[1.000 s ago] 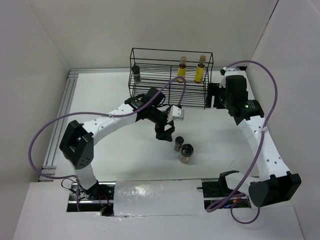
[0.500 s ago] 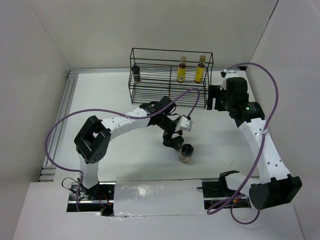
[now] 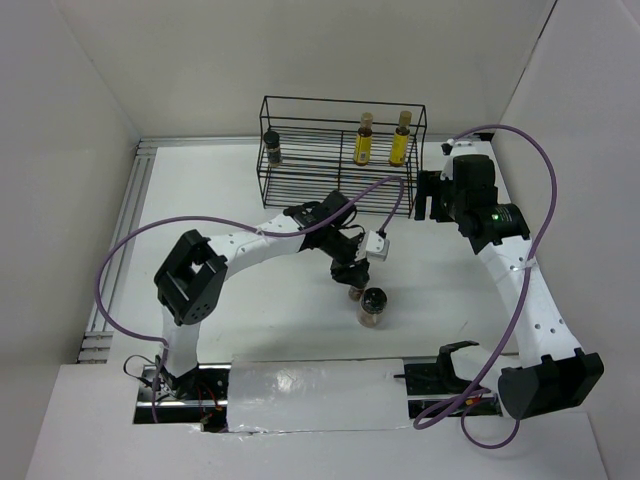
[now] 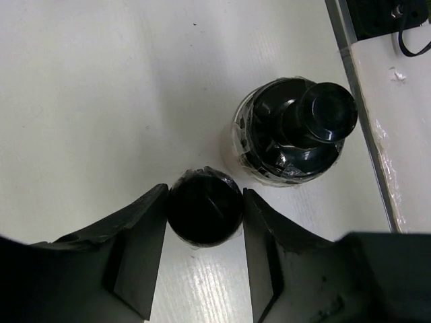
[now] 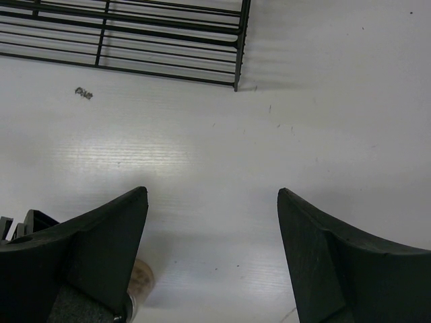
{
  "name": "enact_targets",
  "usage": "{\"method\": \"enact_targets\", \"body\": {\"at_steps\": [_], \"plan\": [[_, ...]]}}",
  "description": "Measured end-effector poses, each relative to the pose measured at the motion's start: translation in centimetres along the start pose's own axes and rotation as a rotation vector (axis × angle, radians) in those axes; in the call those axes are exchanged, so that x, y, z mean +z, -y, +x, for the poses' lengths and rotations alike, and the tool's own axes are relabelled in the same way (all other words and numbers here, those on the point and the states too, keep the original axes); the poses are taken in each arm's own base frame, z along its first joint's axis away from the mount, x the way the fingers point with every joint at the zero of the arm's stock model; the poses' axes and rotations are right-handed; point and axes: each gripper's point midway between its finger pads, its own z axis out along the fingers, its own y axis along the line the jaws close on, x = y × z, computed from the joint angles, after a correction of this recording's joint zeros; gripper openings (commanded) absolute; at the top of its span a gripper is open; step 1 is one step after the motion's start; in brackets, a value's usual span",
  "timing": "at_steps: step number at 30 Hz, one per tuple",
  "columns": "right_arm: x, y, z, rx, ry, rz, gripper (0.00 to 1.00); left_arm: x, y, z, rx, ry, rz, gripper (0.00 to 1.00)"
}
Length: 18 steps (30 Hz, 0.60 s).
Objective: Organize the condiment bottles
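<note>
My left gripper should lift, carry the jar outward and lower it to let go of it on the bare wires [image 3: 298,161] beside the racked jar, because that spot is empty.
My left gripper [image 3: 352,277] reaches down over a short dark-lidded jar [image 4: 205,208], its two fingers pressed against either side of the lid. In the top view only the jar's lower part [image 3: 356,293] shows under the gripper. A fatter black-lidded jar [image 3: 371,306] [image 4: 296,131] stands just beside it, apart from the fingers. In the wire rack [image 3: 340,165] stand two slim yellow bottles with tan caps [image 3: 364,141] [image 3: 401,141] at the right and one short dark-lidded jar [image 3: 271,148] at the left. My right gripper [image 3: 428,195] [image 5: 212,192] hangs open and empty over the table, right of the rack.
The rack's front corner [image 5: 237,77] lies just beyond my right gripper. A foil-covered strip [image 3: 315,385] [image 4: 380,161] runs along the table's near edge, close to the fat jar. White walls enclose the table on three sides.
My left arm swung right and down over the short jar, and its fingers have closed in from wide apart onto the lid. The right arm has hardly moved.
</note>
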Motion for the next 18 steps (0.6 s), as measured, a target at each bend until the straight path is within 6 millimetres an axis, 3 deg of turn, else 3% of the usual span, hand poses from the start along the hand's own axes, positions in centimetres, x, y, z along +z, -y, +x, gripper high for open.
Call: {"method": "enact_targets", "body": {"at_steps": [4,8,11,14,15,17,18], "plan": [[0.0,0.1,0.0,-0.003,0.0,0.003,0.84,0.1,0.0,0.2,0.007,0.0,0.0,0.72],[0.0,0.1,0.0,-0.004,0.0,0.004,0.84,0.5,0.7,1.5,-0.013,-0.018,0.015,0.67],[0.0,0.1,0.0,-0.003,0.0,0.005,0.84,0.5,0.7,1.6,-0.021,-0.021,0.016,0.56],[0.0,0.2,0.0,-0.002,0.0,0.01,0.84,0.4,0.6,1.3,-0.019,-0.015,0.012,0.31],[0.0,0.3,0.0,-0.001,0.001,0.013,0.84,0.3,0.6,1.1,-0.026,-0.013,0.01,0.16],[0.0,0.4,0.0,-0.001,0.001,0.018,0.84,0.3,0.5,0.9,-0.04,-0.01,0.006,0.0],[0.0,0.4,0.0,-0.001,0.001,0.019,0.84,0.2,0.4,0.7,-0.056,-0.008,0.001,0.0]]}}
